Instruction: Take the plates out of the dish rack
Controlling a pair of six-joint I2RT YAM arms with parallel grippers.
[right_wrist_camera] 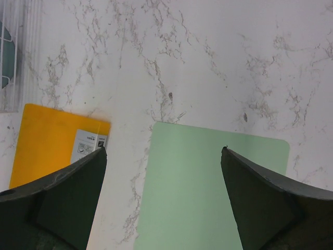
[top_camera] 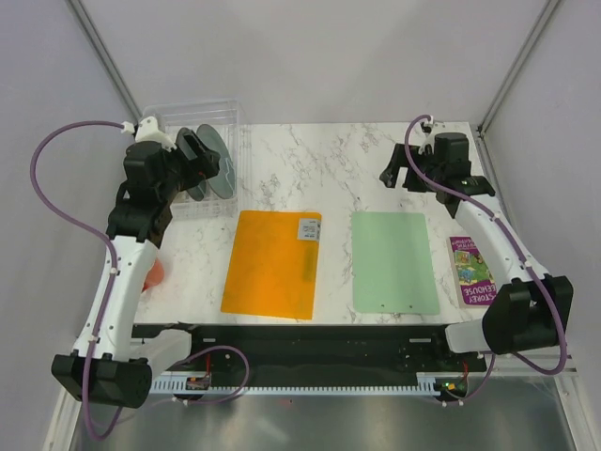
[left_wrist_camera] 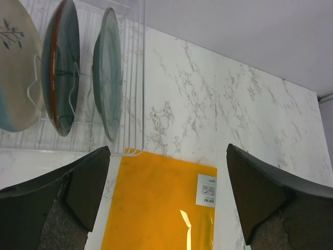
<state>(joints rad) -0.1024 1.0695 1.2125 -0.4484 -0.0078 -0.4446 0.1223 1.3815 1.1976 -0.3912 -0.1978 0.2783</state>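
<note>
My left gripper has the grey-green plate standing below it, outward and to the left in its wrist view, so next it needs to go down that way onto the grey-green plate's rim (top_camera: 208,134) (left_wrist_camera: 101,73).
The dish rack (top_camera: 230,111) stands at the table's far left corner, with at least four plates upright in it. In the left wrist view they include a cream plate (left_wrist_camera: 15,67), a dark blue-grey plate (left_wrist_camera: 62,67) and a pale grey-green plate (left_wrist_camera: 109,73) behind the rack's wire side (left_wrist_camera: 134,78). In the top view only the plates' (top_camera: 222,155) dark faces show. My left gripper (top_camera: 200,156) (left_wrist_camera: 167,148) is open and empty, just right of the plates. My right gripper (top_camera: 402,178) (right_wrist_camera: 163,150) is open and empty, above the table's far right.
An orange mat (top_camera: 274,263) (left_wrist_camera: 156,203) lies right of the rack and a green mat (top_camera: 394,261) (right_wrist_camera: 208,182) lies further right. A purple book (top_camera: 470,271) lies at the right edge. A small orange-red object (top_camera: 155,274) sits by the left arm.
</note>
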